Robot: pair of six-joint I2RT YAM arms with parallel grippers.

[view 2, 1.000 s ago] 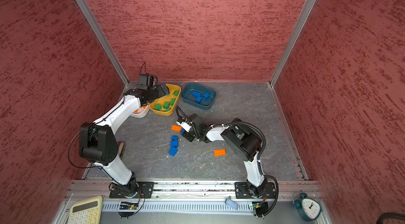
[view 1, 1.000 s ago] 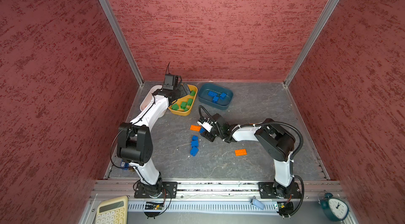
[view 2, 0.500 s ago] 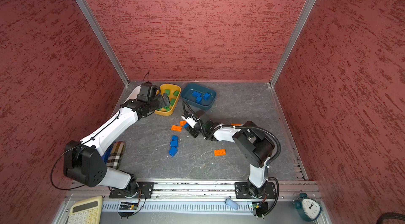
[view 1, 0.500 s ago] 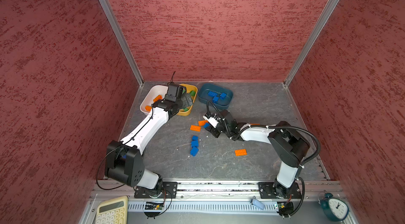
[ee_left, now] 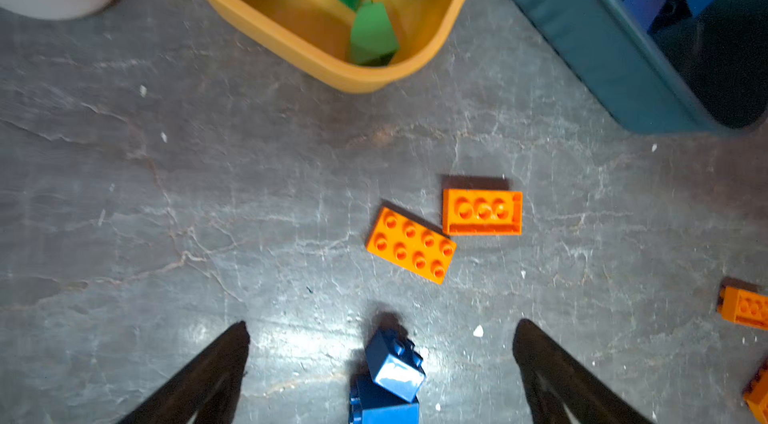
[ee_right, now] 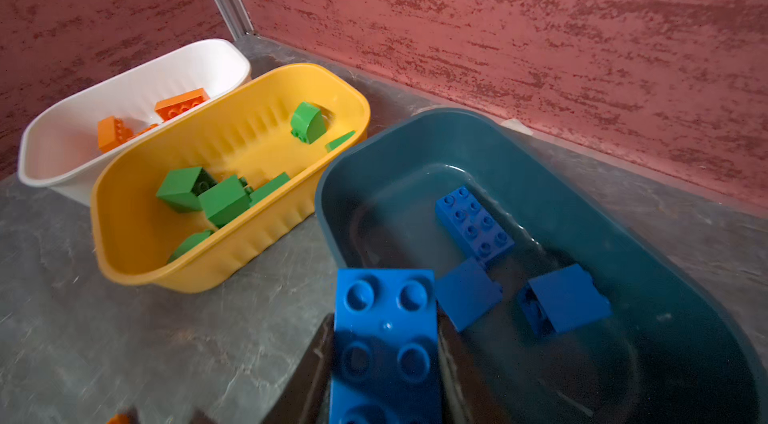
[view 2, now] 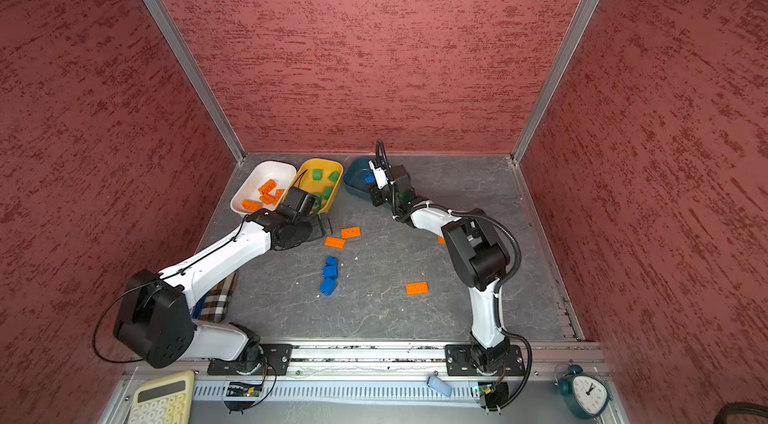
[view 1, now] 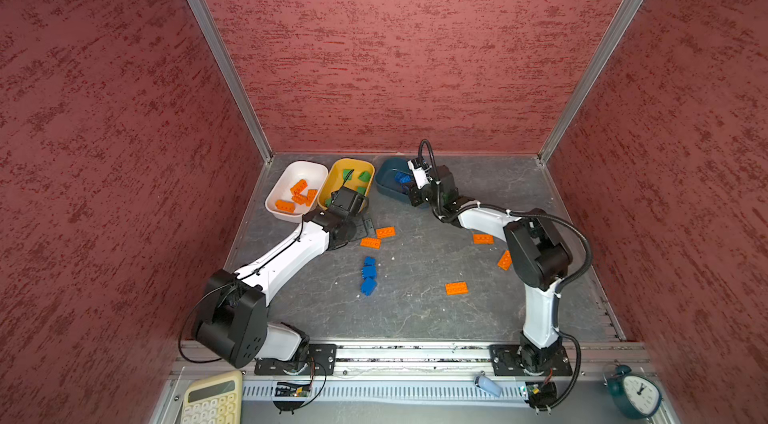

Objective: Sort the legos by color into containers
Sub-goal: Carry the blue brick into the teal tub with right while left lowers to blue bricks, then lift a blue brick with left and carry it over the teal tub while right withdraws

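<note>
The far brick of the blue stack point(view 1: 369, 261) point(ee_left: 395, 364) is nearest the ends of my open fingers, so next my left gripper needs to move down and back onto it and close.
Three containers stand at the back left: a white tub point(view 1: 291, 170) with orange legos, a yellow tub point(view 1: 334, 185) with green ones and a teal tub point(ee_right: 540, 160) with blue ones. My right gripper point(ee_right: 384, 318) is shut on a blue brick point(ee_right: 386, 359), held over the teal tub's near rim. My left gripper point(ee_left: 381, 325) hangs open and holds nothing above the floor, just over stacked blue bricks point(ee_left: 395, 364). Two orange bricks point(ee_left: 410, 245) lie ahead of it. More orange bricks point(view 1: 456, 288) lie scattered to the right.
Red walls close in three sides. A metal rail point(view 1: 415, 353) runs along the front. A calculator point(view 1: 212, 401) and a clock point(view 1: 631, 395) sit beyond the rail. A plaid cloth point(view 2: 218, 301) lies under the left arm.
My right gripper has carried the blue brick from the middle of the floor back to the teal tub. My left gripper has swung from over the tubs down toward the floor bricks, still open.
</note>
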